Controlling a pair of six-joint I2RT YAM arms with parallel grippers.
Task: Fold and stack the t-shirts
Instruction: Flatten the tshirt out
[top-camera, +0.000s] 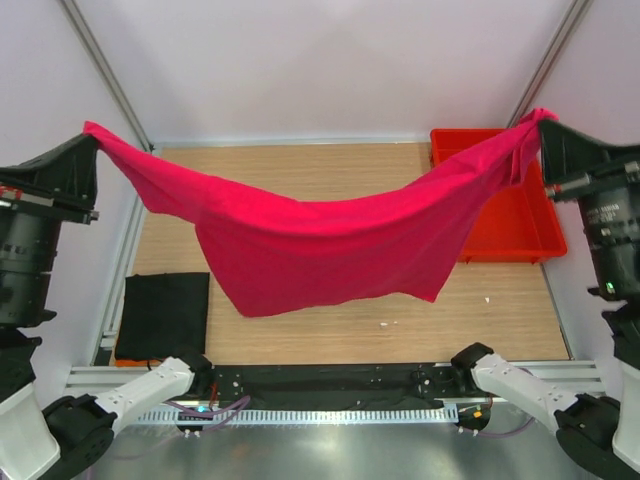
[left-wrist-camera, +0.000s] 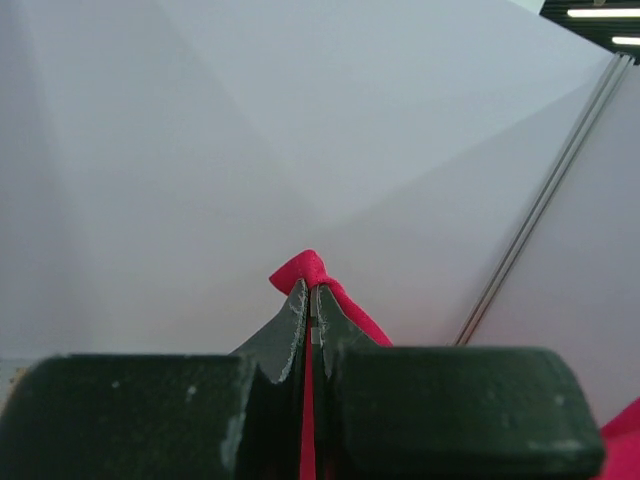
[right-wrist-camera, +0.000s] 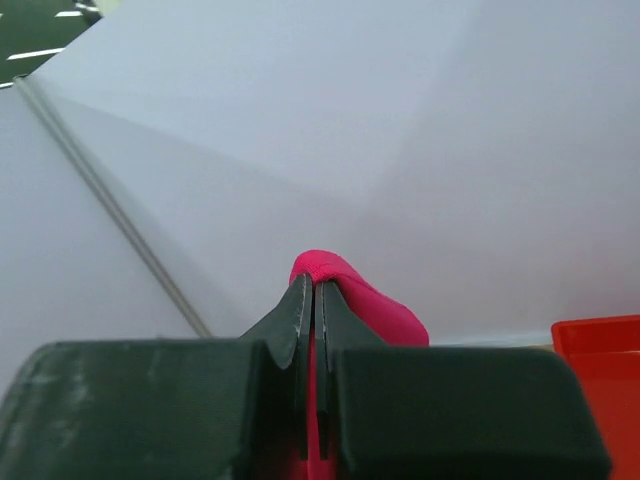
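Note:
The crimson-pink t-shirt (top-camera: 320, 235) hangs over bare wood, so the right gripper will next move down to the left in the top view, toward the tabletop (top-camera: 452, 296) beside the tray, and let the t-shirt go.
The crimson-pink t-shirt (top-camera: 320, 235) hangs in the air, stretched between both grippers and sagging in the middle above the wooden table. My left gripper (top-camera: 93, 132) is shut on its left corner, high at the left wall; the cloth (left-wrist-camera: 305, 268) pokes out past the fingertips in the left wrist view. My right gripper (top-camera: 543, 119) is shut on its right corner, high at the right; the cloth (right-wrist-camera: 335, 275) bulges past the fingertips in the right wrist view. The black t-shirt (top-camera: 163, 315) lies folded flat at the table's front left.
A rigid red plastic tray (top-camera: 510, 215) stands at the back right of the table, partly behind the hanging shirt, and its corner shows in the right wrist view (right-wrist-camera: 598, 345). White walls with metal frame posts (top-camera: 105, 70) enclose the table. Both arm bases sit at the near edge.

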